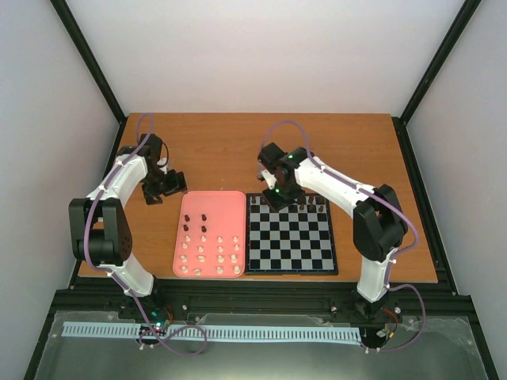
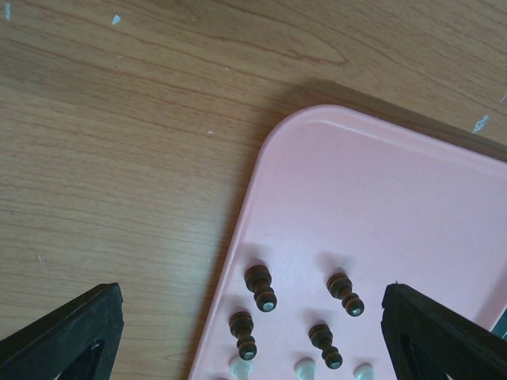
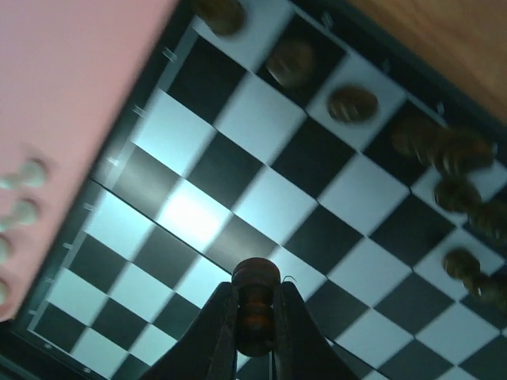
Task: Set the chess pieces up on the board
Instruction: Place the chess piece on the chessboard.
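The robot should next move its right gripper to the right in the top view and lower its dark piece onto the open square in the second row from the far edge, beside the small dark pieces already standing there.
The board [image 1: 291, 235] lies right of the pink tray [image 1: 228, 199]. Several dark chess pieces [image 1: 313, 203] stand along its far rows; they also show in the right wrist view [image 3: 352, 104]. My right gripper [image 1: 279, 195] hovers over the board's far left corner, shut on a dark brown piece [image 3: 256, 305] held above the checks [image 3: 261, 119]. Several dark pieces [image 2: 261, 286] and cream pieces [image 2: 304, 367] stand on the tray [image 2: 380, 198]. My left gripper [image 1: 163, 187] is open and empty, just beyond the tray's far left corner, its fingers [image 2: 71, 332] spread wide.
The wooden table [image 1: 214, 150] extends behind the tray and board. Cream pieces [image 1: 212, 255] fill the tray's near half. The tray's edge [image 3: 71, 95] lies close on the left of the board in the right wrist view.
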Tool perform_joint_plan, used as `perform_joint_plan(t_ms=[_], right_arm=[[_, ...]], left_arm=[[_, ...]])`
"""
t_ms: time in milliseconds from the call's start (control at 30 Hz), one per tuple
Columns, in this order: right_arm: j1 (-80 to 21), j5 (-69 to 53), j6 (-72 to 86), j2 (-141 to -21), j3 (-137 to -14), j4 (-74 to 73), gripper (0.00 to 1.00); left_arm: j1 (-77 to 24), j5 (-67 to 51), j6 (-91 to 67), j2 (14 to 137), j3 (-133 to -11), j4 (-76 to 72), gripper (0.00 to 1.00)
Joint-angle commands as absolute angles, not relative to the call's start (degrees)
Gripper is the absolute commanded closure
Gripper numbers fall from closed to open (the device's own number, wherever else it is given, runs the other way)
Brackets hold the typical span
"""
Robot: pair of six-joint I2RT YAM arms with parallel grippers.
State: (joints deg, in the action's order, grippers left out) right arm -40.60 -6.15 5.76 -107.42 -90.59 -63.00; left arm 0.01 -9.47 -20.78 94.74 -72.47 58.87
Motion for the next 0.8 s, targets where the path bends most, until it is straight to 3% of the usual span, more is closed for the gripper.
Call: perform_joint_plan(t_ms=[0, 767], right_arm=[[-37.56, -4.92, 7.21, -105.11, -84.04, -59.95, 0.97], [-30.8, -0.15, 5.59, -109.54, -79.46, -54.11, 0.97]], left_arm=[[0.0, -9.63, -20.52, 93.07, -72.26, 58.24, 0.0], [0.0, -9.05, -20.32, 93.58, -73.3, 58.88, 0.0]])
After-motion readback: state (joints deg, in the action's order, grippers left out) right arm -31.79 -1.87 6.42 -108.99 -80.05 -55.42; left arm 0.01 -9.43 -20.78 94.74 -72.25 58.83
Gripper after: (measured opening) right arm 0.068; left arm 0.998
